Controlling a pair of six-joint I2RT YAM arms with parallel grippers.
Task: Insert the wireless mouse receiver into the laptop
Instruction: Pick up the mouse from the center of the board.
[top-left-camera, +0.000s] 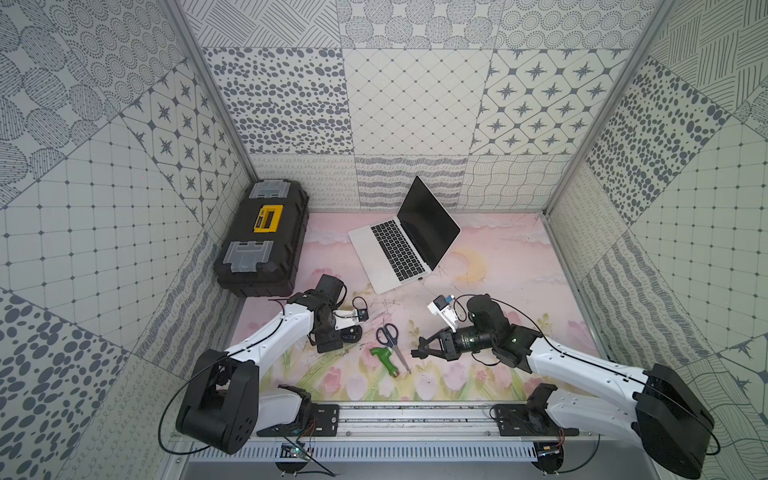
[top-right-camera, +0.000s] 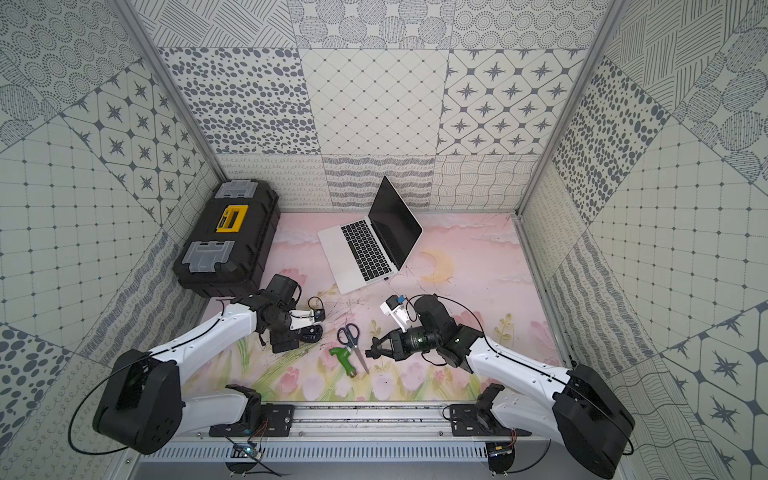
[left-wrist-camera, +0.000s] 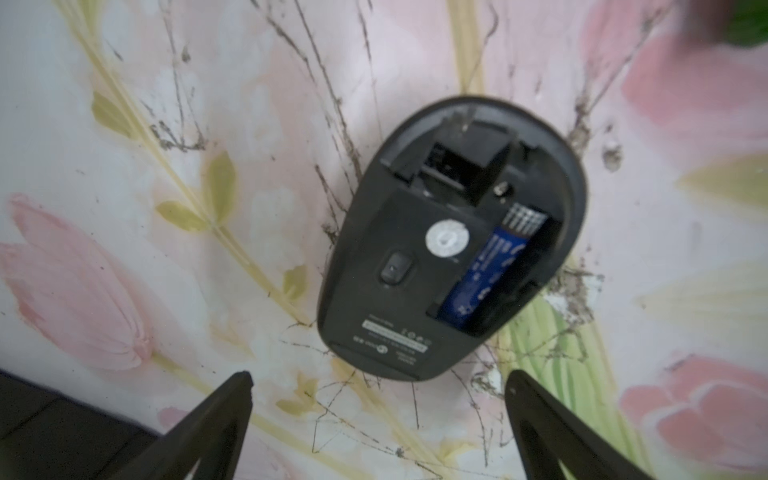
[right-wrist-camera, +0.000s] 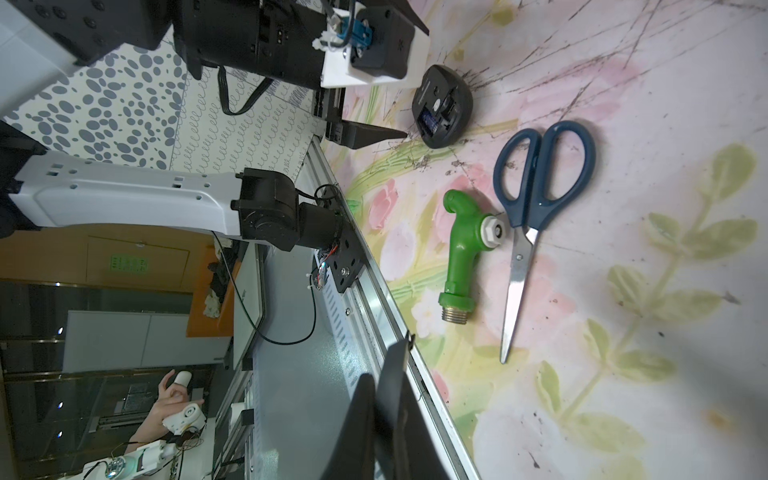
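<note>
I will next lower my left gripper over the wireless mouse's labelled end (left-wrist-camera: 385, 342) and close its fingers, because that end of the mouse faces the gap between them.
The wireless mouse (left-wrist-camera: 415, 266) lies belly-up on the flowered mat, its battery bay uncovered with a blue battery (left-wrist-camera: 486, 270) inside. It also shows in both top views (top-left-camera: 353, 333) (top-right-camera: 312, 332). My left gripper (left-wrist-camera: 380, 376) hangs open just above it, one finger on either side of its near end (top-left-camera: 338, 337). The silver laptop (top-left-camera: 370, 257) (top-right-camera: 338, 257) stands open at the back, screen black. My right gripper (top-left-camera: 415, 353) (right-wrist-camera: 386, 365) is shut on a small dark thing, well above the mat, right of the scissors. I cannot make out the receiver.
Blue-handled scissors (top-left-camera: 390, 338) (right-wrist-camera: 536, 187) and a green tap fitting (top-left-camera: 384, 358) (right-wrist-camera: 461, 245) lie between the two arms. A black-and-yellow toolbox (top-left-camera: 262, 241) stands at the back left. An aluminium rail (top-left-camera: 415, 419) runs along the mat's front edge.
</note>
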